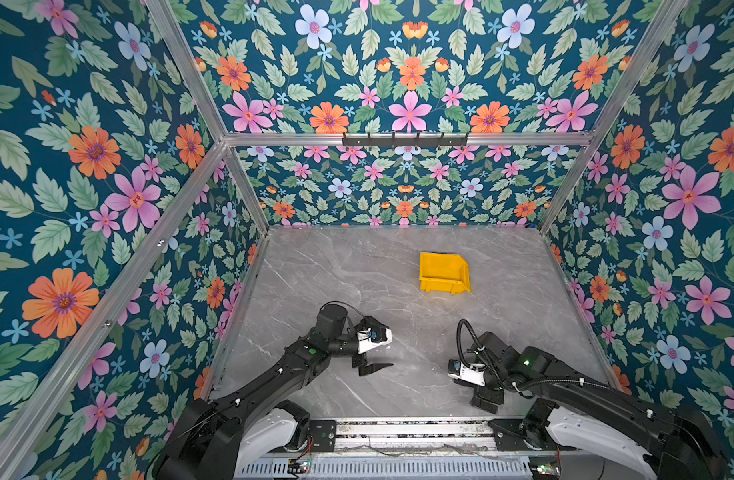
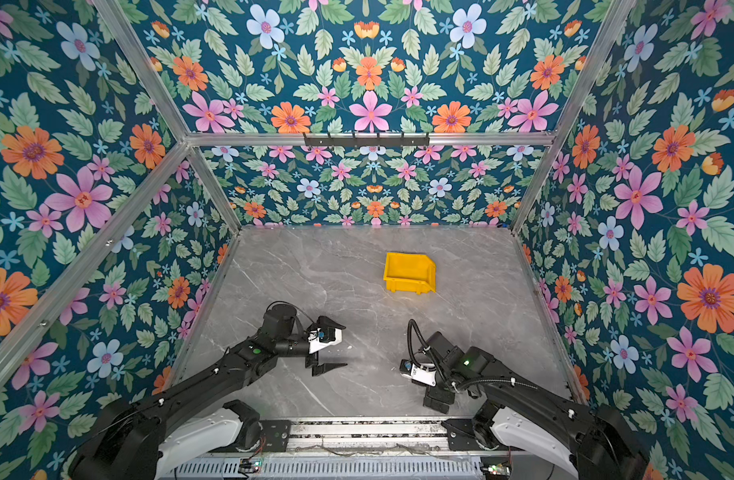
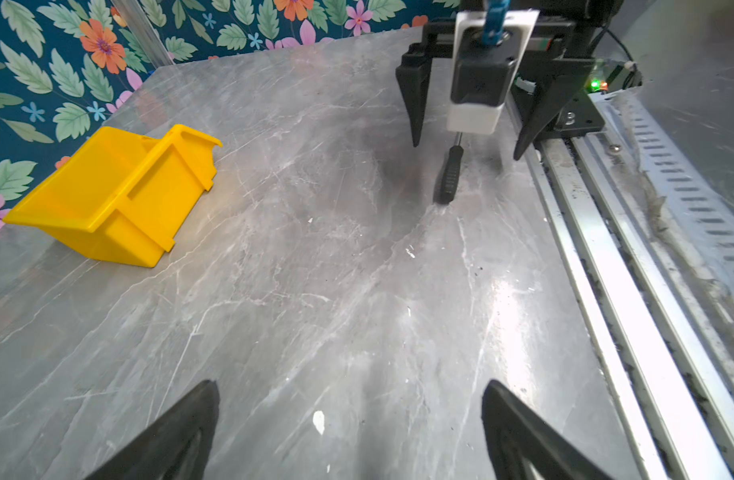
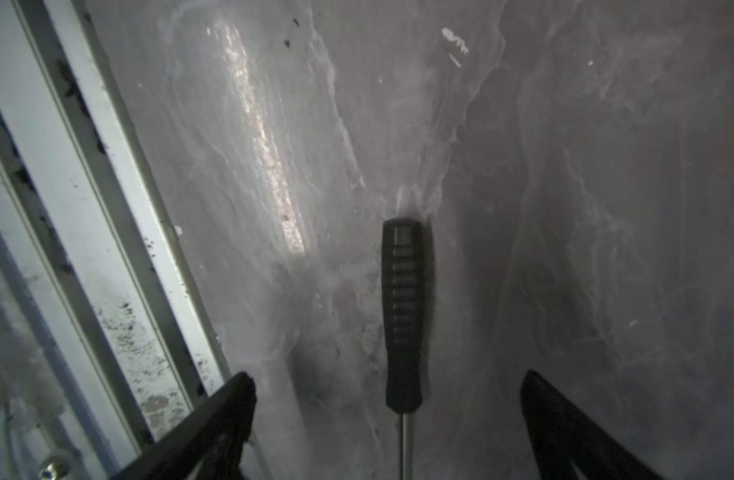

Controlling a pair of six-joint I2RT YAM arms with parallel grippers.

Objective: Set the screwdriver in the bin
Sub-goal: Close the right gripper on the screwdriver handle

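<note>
My right gripper moves down along the screwdriver onto the black ribbed handle (image 4: 403,308) next, below it toward my left gripper. Its fingers are only around the screwdriver's stem.
The screwdriver (image 4: 402,316) lies flat on the grey marble table, with a black ribbed handle (image 3: 449,174) and a thin silver shaft. My right gripper (image 4: 388,378) is open and lowered over it, one finger on each side and neither touching it; the left wrist view shows this right gripper (image 3: 467,149) straddling the shaft end. In both top views the right gripper (image 1: 485,401) (image 2: 438,401) hides the screwdriver. The yellow bin (image 1: 444,286) (image 2: 411,284) (image 3: 149,216) stands empty further back, right of centre. My left gripper (image 1: 388,345) (image 2: 343,345) (image 3: 349,384) hovers open and empty at the left.
A metal rail (image 1: 411,432) (image 3: 606,270) (image 4: 86,208) runs along the table's front edge, close beside the screwdriver. Floral walls enclose the table on three sides. A black hook rack (image 1: 404,139) hangs on the back wall's crossbar.
</note>
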